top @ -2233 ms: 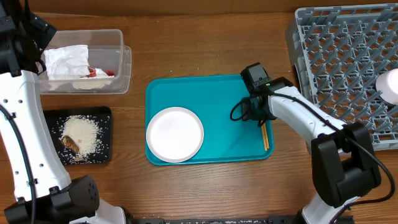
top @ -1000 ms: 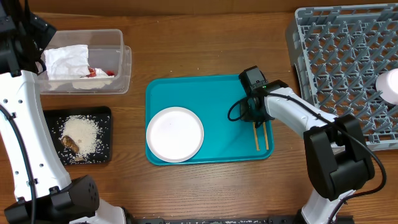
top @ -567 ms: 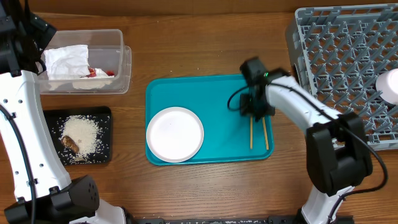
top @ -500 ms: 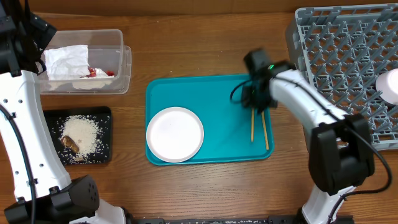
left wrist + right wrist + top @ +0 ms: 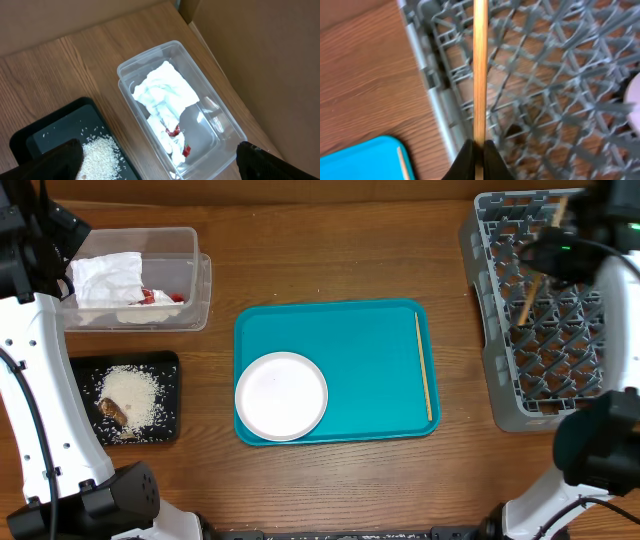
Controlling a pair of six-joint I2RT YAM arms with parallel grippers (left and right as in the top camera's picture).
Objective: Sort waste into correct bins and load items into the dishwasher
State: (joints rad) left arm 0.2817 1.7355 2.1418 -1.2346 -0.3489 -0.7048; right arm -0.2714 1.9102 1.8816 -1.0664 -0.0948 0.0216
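Note:
Next, the right gripper turns down and left in the overhead view to release the chopstick along the rack's tray-side (image 5: 452, 67), because it slants across the lattice (image 5: 545, 90).
My right gripper (image 5: 548, 252) is shut on one wooden chopstick (image 5: 526, 302) and holds it over the left part of the grey dishwasher rack (image 5: 500, 370). In the right wrist view the chopstick (image 5: 480, 70) runs straight up from the pinched fingertips (image 5: 479, 150) across the rack's lattice (image 5: 545, 90). The other chopstick (image 5: 424, 365) lies along the right edge of the teal tray (image 5: 370, 340), near a white plate (image 5: 281, 395). My left gripper (image 5: 160, 165) hangs open above the clear tub (image 5: 220, 125), which holds the white napkin (image 5: 162, 92) and the red wrapper (image 5: 180, 145).
The black tray (image 5: 160, 370) at the front left holds rice (image 5: 130, 393) and a brown scrap (image 5: 112, 412). The clear tub (image 5: 195, 275) stands behind it. A pale rounded thing (image 5: 635, 95) shows at the right edge of the right wrist view.
My right gripper has shut on one chopstick, lifted it off the teal tray and carried it right and back over the rack. The other chopstick stays on the tray. The left arm is still.

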